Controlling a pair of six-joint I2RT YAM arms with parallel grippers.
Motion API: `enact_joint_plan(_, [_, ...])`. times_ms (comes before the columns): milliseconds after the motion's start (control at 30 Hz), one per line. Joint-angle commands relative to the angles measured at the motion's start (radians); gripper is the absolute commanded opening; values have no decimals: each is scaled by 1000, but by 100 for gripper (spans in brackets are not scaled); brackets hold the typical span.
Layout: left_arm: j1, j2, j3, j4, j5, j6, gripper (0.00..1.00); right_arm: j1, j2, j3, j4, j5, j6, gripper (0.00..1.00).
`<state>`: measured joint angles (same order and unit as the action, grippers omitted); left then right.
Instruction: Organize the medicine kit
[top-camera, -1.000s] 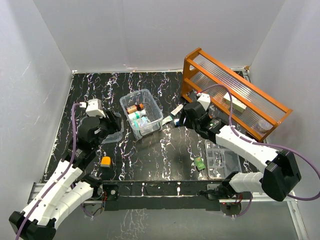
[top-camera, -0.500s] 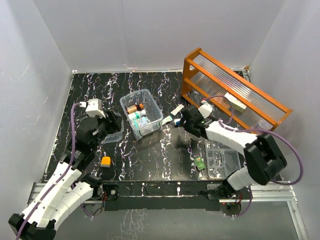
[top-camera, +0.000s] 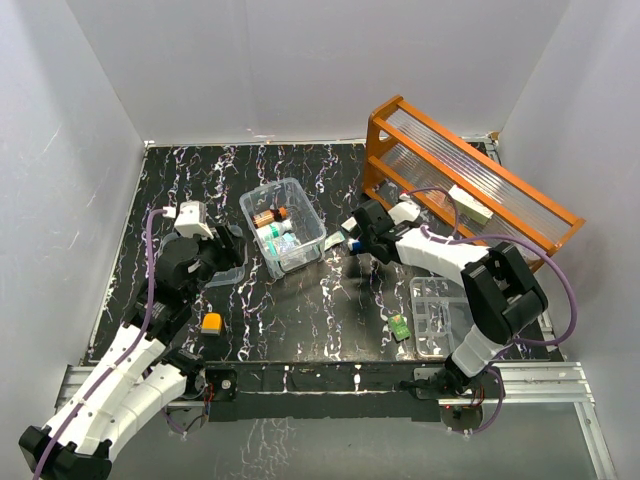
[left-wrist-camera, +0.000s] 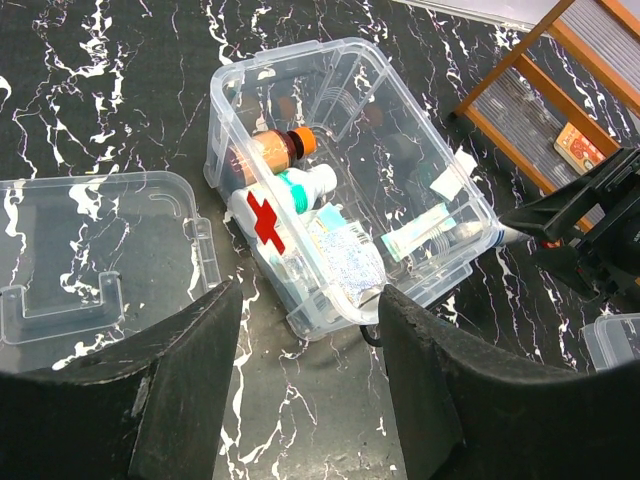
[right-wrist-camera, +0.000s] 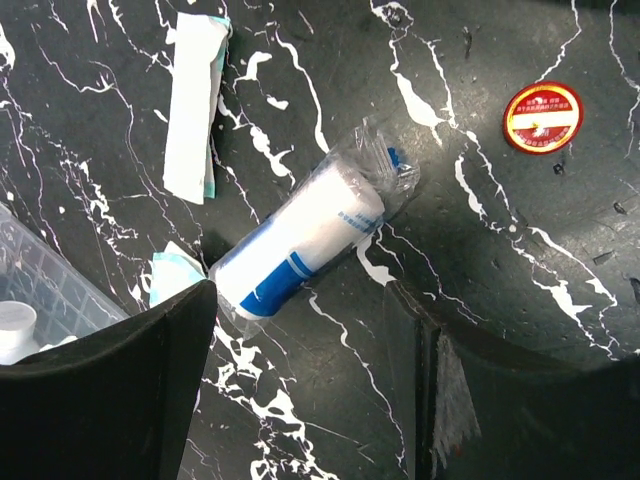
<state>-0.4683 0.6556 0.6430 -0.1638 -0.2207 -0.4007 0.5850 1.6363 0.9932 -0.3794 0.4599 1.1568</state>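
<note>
The right gripper turns in line with the white-and-blue roll next, as the roll lies slanted to the open fingers. It then lowers them astride the roll's middle.
The medicine kit is a clear box at the table's middle, lid off, with a red cross on its side, holding a brown bottle and a white bottle. Its clear lid lies flat to its left. My left gripper hangs open over bare table just short of the box's near corner. My right gripper is open above a white-and-blue roll in clear wrap, right of the box, with nothing between its fingers. A clear compartment tray sits at the front right.
An orange wooden rack stands at the back right. A white sachet and a red round tin lie near the roll. A small orange item and a green packet lie toward the front edge.
The right arm has swung left, bringing its gripper closer to the box and over the wrapped roll. The left arm has barely moved.
</note>
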Motion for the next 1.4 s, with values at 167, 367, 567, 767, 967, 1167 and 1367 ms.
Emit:
enact_joint_plan(167, [4, -1, 5, 18, 4, 3, 56, -7, 68, 78, 57, 121, -15, 65])
enact_joint_plan(367, [3, 1, 1, 23, 0, 2, 56, -8, 99, 91, 59, 138, -36, 64])
enact_joint_plan(567, [3, 6, 6, 15, 1, 1, 56, -9, 131, 87, 53, 145, -76, 65])
enact_joint_plan(767, [4, 3, 5, 14, 3, -3, 56, -8, 117, 76, 10, 158, -125, 69])
enact_joint_plan(967, [5, -5, 4, 8, 2, -10, 56, -10, 16, 15, 31, 71, -264, 63])
enact_joint_plan(1167, [4, -17, 4, 0, -3, -16, 56, -9, -67, -45, 20, -39, -412, 55])
enact_joint_plan(1367, [4, -22, 4, 1, -8, -18, 56, -18, -68, -53, -7, -93, -476, 60])
